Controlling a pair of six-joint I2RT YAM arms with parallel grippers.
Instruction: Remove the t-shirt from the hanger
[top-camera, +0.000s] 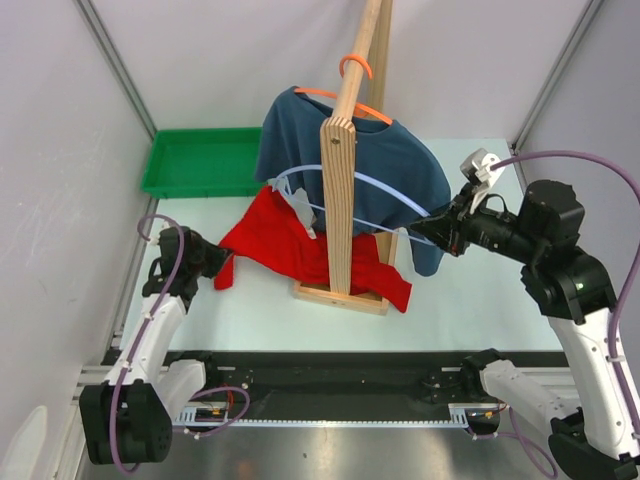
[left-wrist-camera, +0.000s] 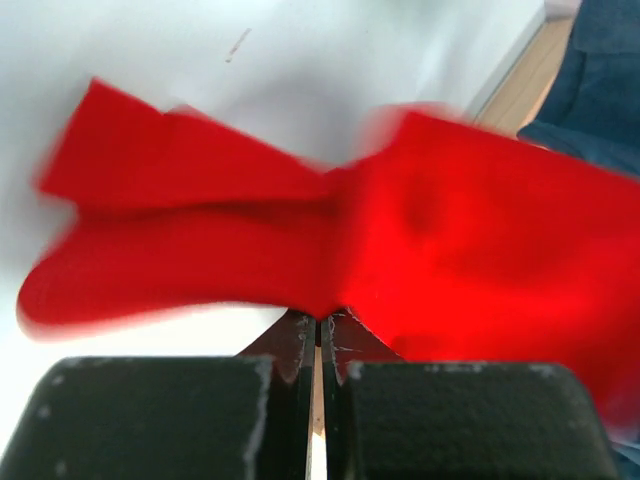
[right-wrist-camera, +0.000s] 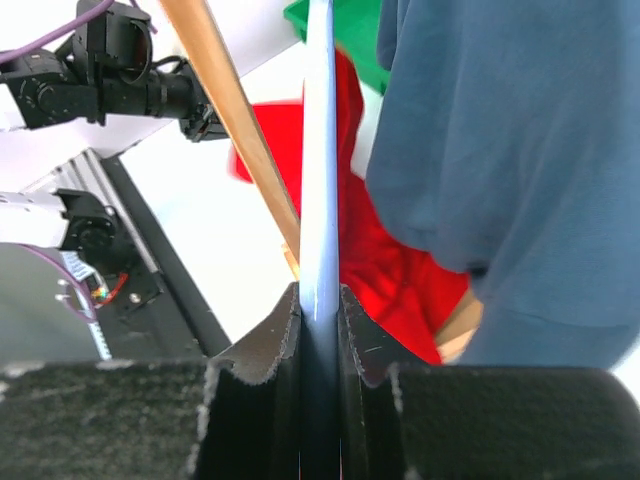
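Note:
The red t-shirt (top-camera: 270, 240) has come off the hanger's far end, so my right gripper next lifts the hanger, hangs it on the wooden rail and releases it.
The red t-shirt (top-camera: 270, 240) hangs partly off a light blue hanger (top-camera: 380, 190) and trails down by the base of the wooden rack (top-camera: 340, 180). My left gripper (top-camera: 222, 264) is at the shirt's left edge. In the left wrist view the left gripper (left-wrist-camera: 322, 318) is shut on a pinch of the red t-shirt (left-wrist-camera: 400, 230), which spreads out beyond the fingertips. My right gripper (top-camera: 432, 232) holds the hanger's right end. In the right wrist view the right gripper (right-wrist-camera: 320, 300) is shut on the light blue hanger (right-wrist-camera: 320, 150), with the red t-shirt (right-wrist-camera: 400, 270) behind it.
A blue t-shirt (top-camera: 400, 170) hangs on an orange hanger (top-camera: 355, 68) over the same rack, close to my right gripper. A green tray (top-camera: 200, 160) lies at the back left. The rack's wooden base frame (top-camera: 340, 295) stands mid-table.

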